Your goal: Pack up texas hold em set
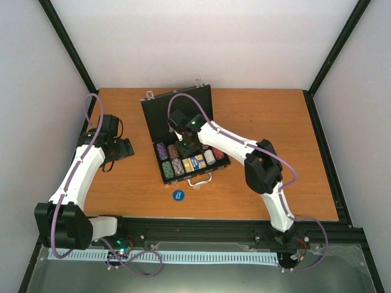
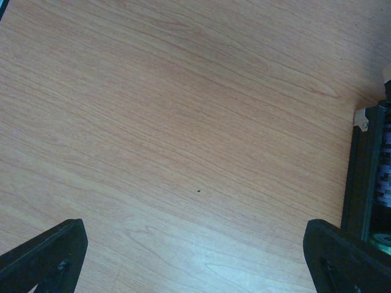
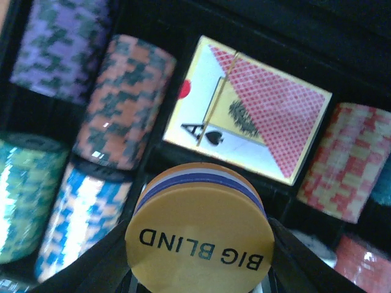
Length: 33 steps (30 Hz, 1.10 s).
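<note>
My right gripper shifts outward toward the lid next and lowers the yellow button [image 3: 201, 241] onto the red-backed deck's empty flat top between chip stacks.
The black hinged case [image 1: 177, 110] lies open at mid-table, lid up toward the back, its tray holding several rows of chip stacks [image 1: 168, 160] and a card deck [image 1: 195, 162]. My right gripper [image 1: 189, 146] hangs over the tray and is shut on a yellow "BIG BLIND" button [image 3: 201, 241] with a blue-and-white striped rim. Below it in the right wrist view lie the red-backed deck [image 3: 250, 110] and the chip rows [image 3: 125, 101]. A lone blue chip [image 1: 178, 195] lies on the table in front of the case. My left gripper [image 1: 124, 149] is open and empty, left of the case.
The left wrist view shows bare wooden table [image 2: 183, 122] with the case's left edge and a silver corner [image 2: 365, 122] at the right. The case's silver handle [image 1: 200, 180] faces the near edge. Black frame posts stand at the table's corners.
</note>
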Motion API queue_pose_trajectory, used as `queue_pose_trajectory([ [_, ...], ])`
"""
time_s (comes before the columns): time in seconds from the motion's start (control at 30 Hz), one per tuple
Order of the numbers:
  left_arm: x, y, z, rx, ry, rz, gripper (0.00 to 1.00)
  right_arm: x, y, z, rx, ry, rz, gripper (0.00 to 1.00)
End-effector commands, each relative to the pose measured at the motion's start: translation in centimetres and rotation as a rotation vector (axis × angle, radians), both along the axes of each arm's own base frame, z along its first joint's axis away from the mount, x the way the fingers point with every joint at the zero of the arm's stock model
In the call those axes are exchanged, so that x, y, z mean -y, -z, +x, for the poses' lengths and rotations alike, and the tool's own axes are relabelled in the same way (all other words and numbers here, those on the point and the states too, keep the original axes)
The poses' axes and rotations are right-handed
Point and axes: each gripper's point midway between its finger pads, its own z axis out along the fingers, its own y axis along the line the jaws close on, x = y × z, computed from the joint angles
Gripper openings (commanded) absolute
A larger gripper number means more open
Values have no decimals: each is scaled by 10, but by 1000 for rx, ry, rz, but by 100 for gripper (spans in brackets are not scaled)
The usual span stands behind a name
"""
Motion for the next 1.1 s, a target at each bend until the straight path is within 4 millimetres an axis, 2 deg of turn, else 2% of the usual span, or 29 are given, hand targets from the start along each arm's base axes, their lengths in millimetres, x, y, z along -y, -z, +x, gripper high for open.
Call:
queue_pose_trajectory([
  [0.0, -2, 0, 6, 14, -6, 6, 100, -4, 19, 26, 17, 16, -17, 26],
  [0.33, -3, 7, 11, -14, 9, 19, 100, -4, 43, 68, 104, 90, -30, 26],
  [0.6, -5, 9, 16, -31, 19, 37, 100, -4, 63, 78, 65, 103, -18, 27],
  [0.8, -4, 10, 22, -39, 26, 39, 100, -5, 67, 75, 23, 96, -8, 60],
  [1.07, -3, 10, 28, -36, 29, 34, 100, -5, 39, 76, 54, 95, 21, 81],
])
